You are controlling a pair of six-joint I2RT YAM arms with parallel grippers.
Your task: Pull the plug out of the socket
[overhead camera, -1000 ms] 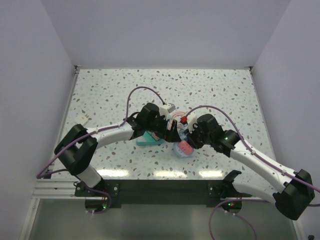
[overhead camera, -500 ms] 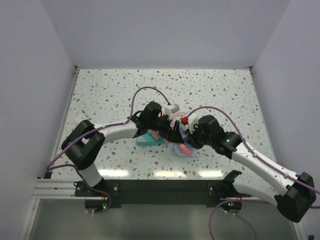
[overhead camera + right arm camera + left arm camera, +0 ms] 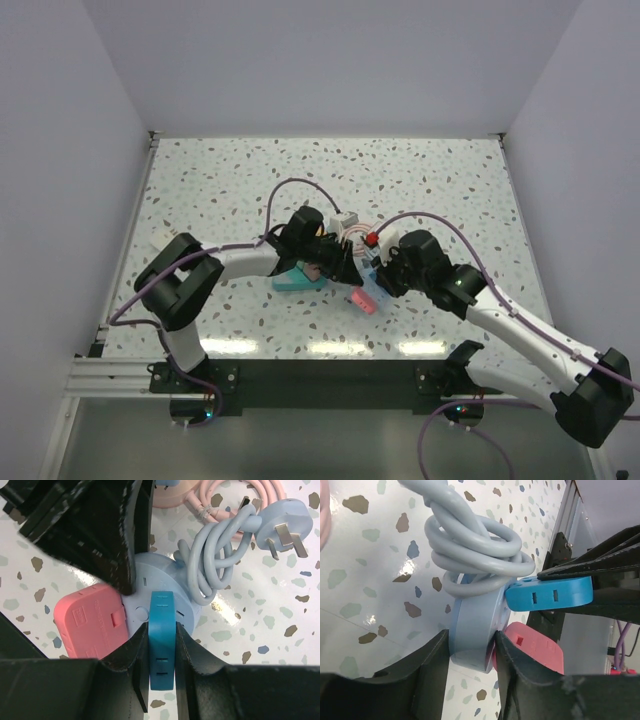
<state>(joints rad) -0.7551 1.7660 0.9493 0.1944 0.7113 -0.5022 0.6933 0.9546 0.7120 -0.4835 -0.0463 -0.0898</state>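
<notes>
The robot's right gripper needs to pull the blue plug (image 3: 162, 640) off the socket next, carry it to that gripper's right in the top view, lower it and let it go, since the tabletop is clear there.
The socket (image 3: 472, 630) is a round light-blue block with its grey-blue cable (image 3: 470, 545) coiled on it. My left gripper (image 3: 470, 652) is shut on the block's body, one finger on its back and the other on its face. A flat blue plug (image 3: 162, 640) stands in the socket (image 3: 167, 575), and my right gripper (image 3: 162, 657) is shut on its two sides. A pink plug block (image 3: 92, 622) sits in the socket face beside it. From above, both grippers (image 3: 345, 262) (image 3: 373, 268) meet mid-table, and the pink block (image 3: 362, 301) shows below them.
The socket's own three-pin plug (image 3: 285, 522) lies loose at the cable's end. A pink cable coil (image 3: 210, 495) lies just beyond. A teal object (image 3: 298, 279) rests under the left arm.
My left gripper has closed from wide open onto the socket body, and the left arm has drawn in toward the centre. The right gripper has kept its hold on the blue plug.
</notes>
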